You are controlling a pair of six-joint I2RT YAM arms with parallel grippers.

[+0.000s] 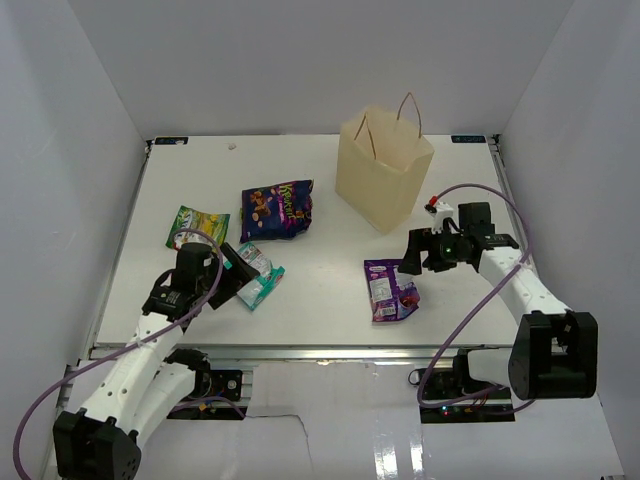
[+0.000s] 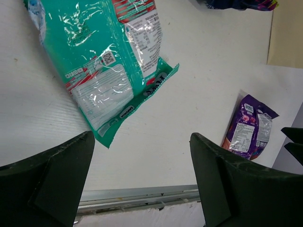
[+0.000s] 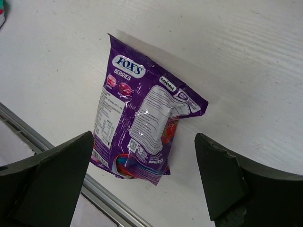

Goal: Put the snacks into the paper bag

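Note:
My right gripper next needs to lower its open fingers to the left in the top view around the purple packet's middle (image 1: 399, 286) (image 3: 155, 120), as the small packet is below and that way.
The tan paper bag (image 1: 385, 165) stands upright at the back right, its mouth open. A small purple packet (image 1: 390, 290) lies flat in front of it. My right gripper (image 1: 413, 255) is open and empty just above and to the right of that packet (image 3: 142, 127), which shows between its fingers (image 3: 52, 179). A teal packet (image 1: 255, 275) lies at the front left. My left gripper (image 1: 238, 272) is open and empty beside it, with the packet (image 2: 104, 61) just beyond its fingers (image 2: 57, 179). A larger purple packet (image 1: 277, 210) and a green-yellow packet (image 1: 197, 225) lie further back. The brown candy is out of view.
A small red plug (image 1: 432, 206) is on the right arm near the bag. The table's metal front rail (image 1: 330, 350) runs close below both grippers. White walls enclose the table (image 1: 300, 160) on three sides.

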